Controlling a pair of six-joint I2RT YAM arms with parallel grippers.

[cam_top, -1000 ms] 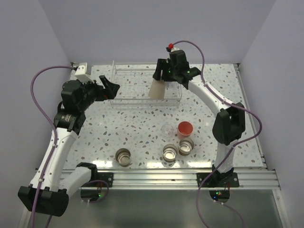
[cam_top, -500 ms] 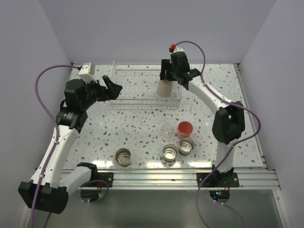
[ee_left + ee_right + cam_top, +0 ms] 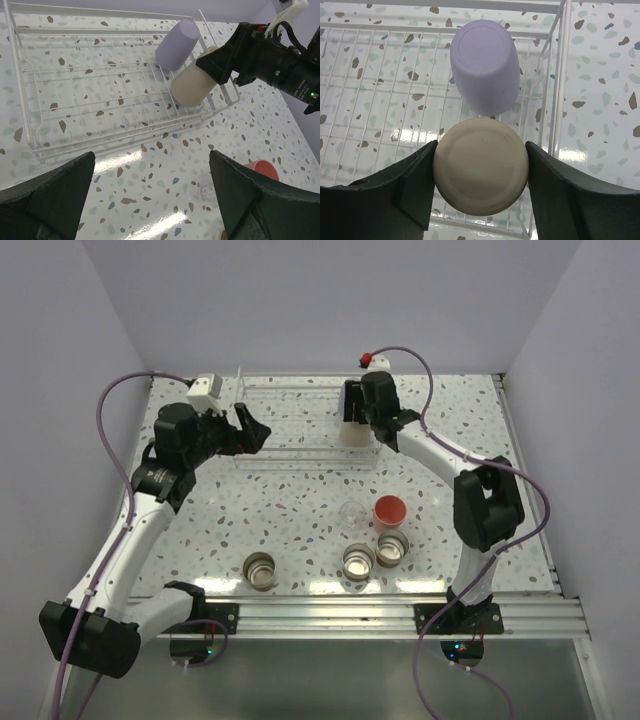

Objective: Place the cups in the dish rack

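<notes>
The lone silvery cup (image 3: 270, 570) lies clear of the others. I will move my left gripper back from the rack (image 3: 300, 445) and down to close on that cup's rim.
The wire dish rack (image 3: 300, 445) stands at the back of the table. A lavender cup (image 3: 177, 44) (image 3: 485, 70) lies at its right end. My right gripper (image 3: 352, 420) (image 3: 481, 175) is shut on the beige cup (image 3: 481, 172) (image 3: 192, 85), base toward the camera, just in front of the lavender one and over the rack (image 3: 559, 75). My left gripper (image 3: 250, 430) (image 3: 152, 190) hangs open and holds nothing by the rack's left front (image 3: 90, 85). On the table are a red-pink cup (image 3: 390, 510), a clear cup (image 3: 351, 512) and three silvery cups (image 3: 261, 569) (image 3: 359, 561) (image 3: 392, 549).
The rack's thin right rail runs close beside the beige cup. The loose cups cluster in the near middle of the speckled table, with walls on three sides.
My right gripper has carried the beige cup right and down into the rack's right end beside the lavender cup. The left arm has swung right, toward the rack.
</notes>
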